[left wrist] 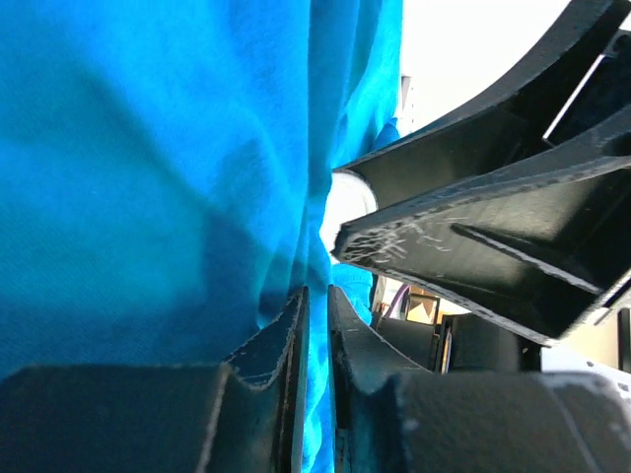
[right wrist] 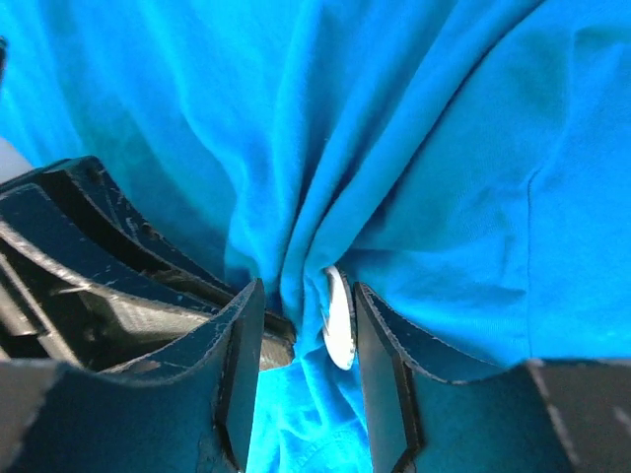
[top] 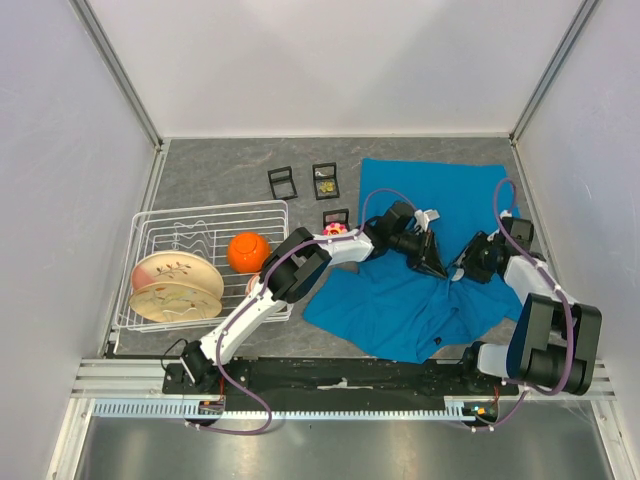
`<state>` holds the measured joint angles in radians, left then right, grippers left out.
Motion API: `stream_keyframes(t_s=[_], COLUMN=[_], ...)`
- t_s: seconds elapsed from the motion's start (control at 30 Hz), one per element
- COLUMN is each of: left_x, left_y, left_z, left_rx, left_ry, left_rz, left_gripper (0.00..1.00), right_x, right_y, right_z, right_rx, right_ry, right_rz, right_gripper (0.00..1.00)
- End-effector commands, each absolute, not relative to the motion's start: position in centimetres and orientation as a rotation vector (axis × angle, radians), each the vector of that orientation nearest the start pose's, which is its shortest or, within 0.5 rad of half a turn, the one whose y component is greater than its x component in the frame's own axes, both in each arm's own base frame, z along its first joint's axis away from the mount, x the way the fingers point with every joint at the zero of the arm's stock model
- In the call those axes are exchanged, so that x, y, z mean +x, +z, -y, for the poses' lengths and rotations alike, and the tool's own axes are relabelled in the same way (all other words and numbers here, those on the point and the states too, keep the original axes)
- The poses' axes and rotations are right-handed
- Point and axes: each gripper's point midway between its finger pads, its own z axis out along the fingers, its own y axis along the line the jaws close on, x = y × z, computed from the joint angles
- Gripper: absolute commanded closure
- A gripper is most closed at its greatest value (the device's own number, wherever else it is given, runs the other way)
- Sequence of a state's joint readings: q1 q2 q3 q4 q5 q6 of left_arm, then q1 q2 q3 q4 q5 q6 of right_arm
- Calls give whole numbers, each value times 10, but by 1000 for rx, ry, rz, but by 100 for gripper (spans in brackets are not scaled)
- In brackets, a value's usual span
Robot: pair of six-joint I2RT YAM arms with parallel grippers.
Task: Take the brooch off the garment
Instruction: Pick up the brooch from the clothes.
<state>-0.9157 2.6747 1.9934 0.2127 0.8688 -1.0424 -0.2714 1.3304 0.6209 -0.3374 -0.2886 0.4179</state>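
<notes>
The brooch sits off-centre beside one finger, so the right gripper needs to move slightly away from the left gripper before it closes on the brooch point(top: 456, 274) point(right wrist: 329, 312).
The teal-blue garment point(top: 440, 200) lies spread at the right of the table and is bunched up where both grippers meet. My left gripper point(top: 435, 262) point(left wrist: 317, 325) is shut on a thin fold of the garment point(left wrist: 148, 177). My right gripper point(top: 462, 268) point(right wrist: 308, 365) faces it, open, with its fingers on either side of a gathered ridge of cloth point(right wrist: 414, 148). The brooch point(right wrist: 337, 320), a white disc seen edge-on, sits on that ridge close to the right-hand finger point(right wrist: 380, 365). In the left wrist view the brooch point(left wrist: 350, 197) shows as a white patch beside the right gripper's finger point(left wrist: 463, 236).
A white wire dish rack point(top: 150, 225) at the left holds patterned plates point(top: 175, 285), with an orange bowl point(top: 247, 251) at its right edge. Three small black frames point(top: 282, 182) point(top: 325, 180) point(top: 336, 218) stand behind the left arm. Grey walls close in the table.
</notes>
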Motion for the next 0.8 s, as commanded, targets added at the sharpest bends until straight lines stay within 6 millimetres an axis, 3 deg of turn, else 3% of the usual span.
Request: stream_keyframes(t_s=[0.0,0.3,0.53,0.67,0.77], left_x=[256,258,265,273,276], left_y=[84,80,81,72,66], left_z=[594,602,603,605,606], left_rx=[660,674,663,614,606], left_ry=[-1952,-1874,-1790,-1682,-1595], left_rz=[-2373,-2365,-2372,-2391,-2403], left_gripper=[81,84,85,85,87], right_x=[285,277,276,275,275], right_y=[54,47,47,44,44], right_z=[15,14,16,14,14], right_rx=[833,878,874,875,873], right_ry=[435,481,487,500,503], right_rz=[-2373,-2377,-2375,-2385,-2386], right_gripper=[53,75,83,96,100])
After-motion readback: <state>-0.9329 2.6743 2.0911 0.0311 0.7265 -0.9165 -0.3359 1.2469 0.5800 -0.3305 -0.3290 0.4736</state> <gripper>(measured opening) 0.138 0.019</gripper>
